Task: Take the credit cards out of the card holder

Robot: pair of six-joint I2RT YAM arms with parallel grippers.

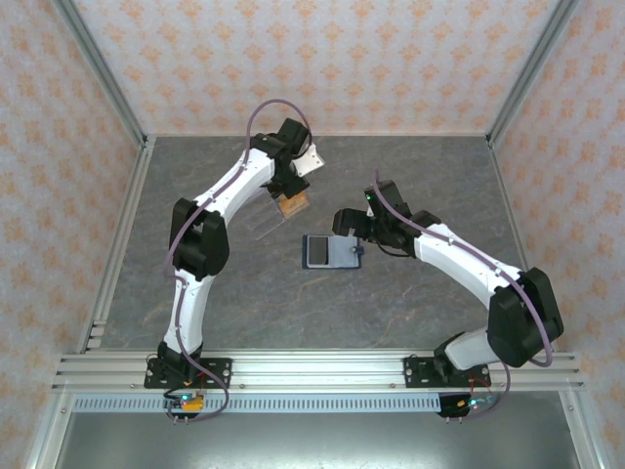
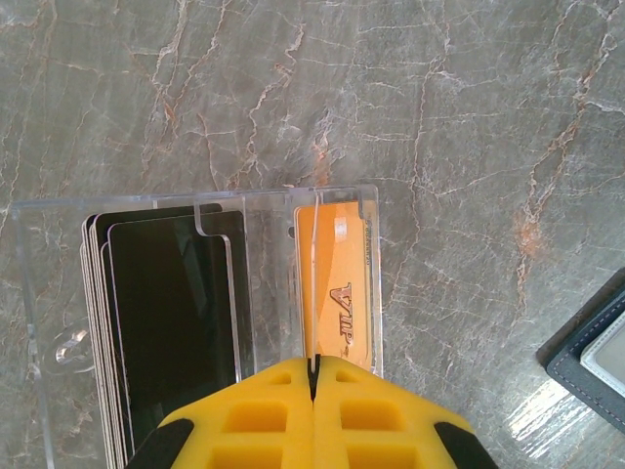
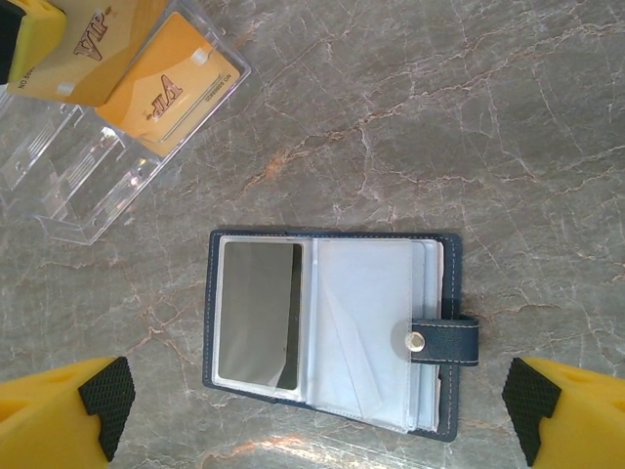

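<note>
I will next lower the orange credit card into the clear stand's slot [image 2: 337,278] with my left gripper, and then let go of the card.
The card holder [image 3: 332,332] lies open on the table, a navy wallet with its snap tab to the right; it also shows in the top view [image 1: 330,251]. A grey card [image 3: 259,313] sits in its left clear pocket. My right gripper [image 3: 314,405] hangs open above it, one finger on either side. My left gripper [image 2: 314,363] is shut on an orange credit card [image 2: 314,283], seen edge-on over the clear acrylic stand [image 2: 264,210]. A second orange card [image 2: 342,293] stands in the stand's slot below it.
Several black cards [image 2: 176,322] fill the stand's left slot. The stand [image 1: 264,220] is at the wallet's far left, under the left gripper [image 1: 290,191]. Aluminium frame rails and patterned walls bound the marble table [image 1: 410,176].
</note>
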